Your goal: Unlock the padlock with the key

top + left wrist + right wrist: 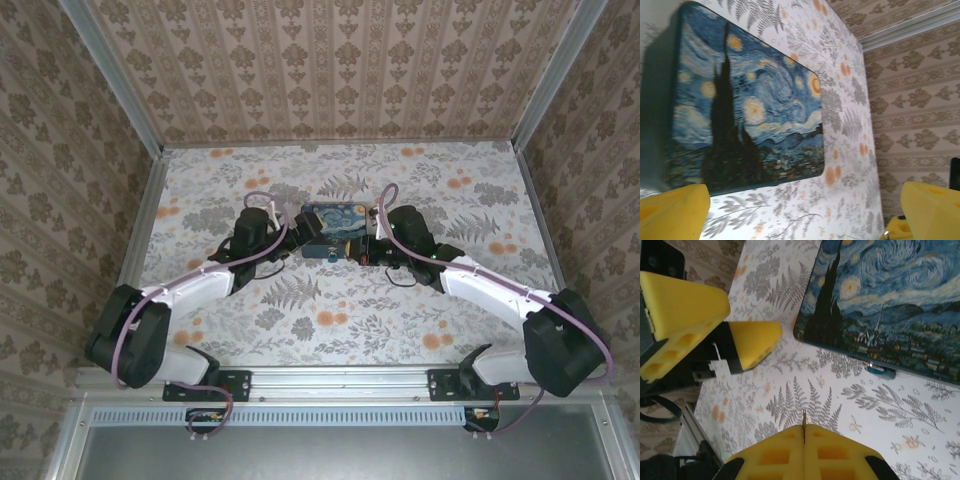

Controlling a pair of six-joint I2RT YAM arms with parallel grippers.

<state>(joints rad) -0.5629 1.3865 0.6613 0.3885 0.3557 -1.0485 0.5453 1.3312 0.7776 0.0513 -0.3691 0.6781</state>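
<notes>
My right gripper draws back and down to the bare patterned cloth [368, 302] next, which lies below it toward my base, and releases the key clear of the box.
The teal padlock [880, 371] is fastened to the front of the blue-and-yellow painted tin box [890, 295], and it is a small teal spot [328, 253] in the top view. My right gripper [804, 427] is shut on the key [804, 416], a thin dark sliver poking out between its yellow fingers. It is still some way short of the padlock. My left gripper [800, 220] is open with nothing between its fingers. It hangs beside the box [745, 110], and its yellow fingers [685, 315] are wide apart in the right wrist view.
The box [332, 228] sits mid-table between the two grippers, left [292, 245] and right [371, 250]. Papered walls close the table [350, 320] in on three sides. Bare patterned cloth lies in front of the box.
</notes>
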